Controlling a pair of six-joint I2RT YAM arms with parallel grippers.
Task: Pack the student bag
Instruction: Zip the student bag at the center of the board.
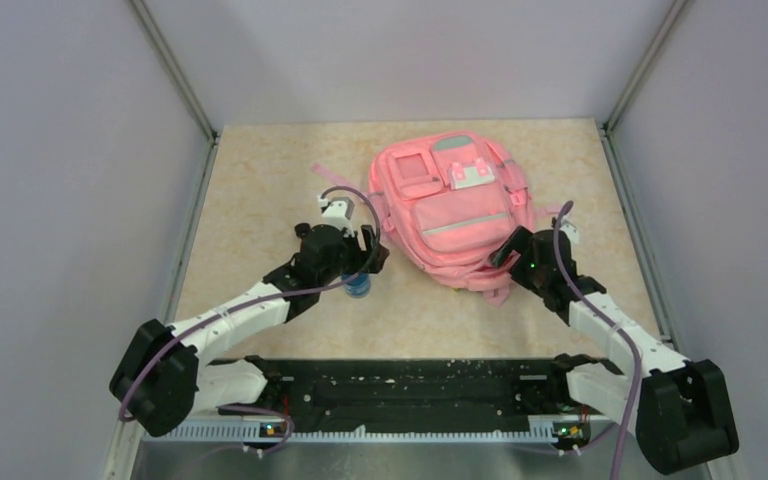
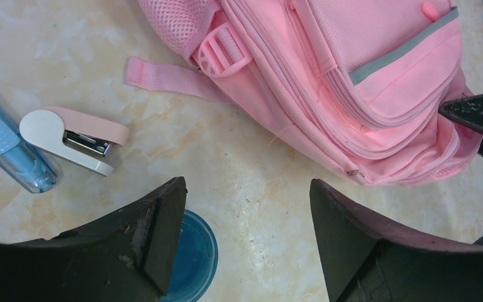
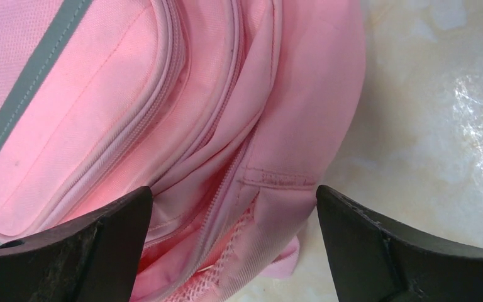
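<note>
My right gripper stays at the bag's near corner next and draws its fingers together on the seamed fabric fold (image 1: 503, 266) (image 3: 270, 196), which already lies between them.
The pink student bag (image 1: 455, 205) lies flat on the table, front pockets with mint-green trim facing up. My left gripper (image 1: 372, 255) is open and empty just left of the bag's near corner, hovering over bare table (image 2: 246, 184), with the bag (image 2: 365, 75) ahead to the right. My right gripper (image 1: 505, 250) is open and empty over the bag's near right corner. In the right wrist view it (image 3: 233, 190) straddles the bag (image 3: 182, 113) where a zip line and mesh side pocket meet, not gripping it.
A white and pink stapler (image 2: 69, 135) and a clear blue case (image 2: 9, 141) lie left of the bag. A round blue lid (image 2: 195, 255) sits under my left finger and shows in the top view (image 1: 358, 287). A loose pink strap (image 2: 163, 77) trails on the table.
</note>
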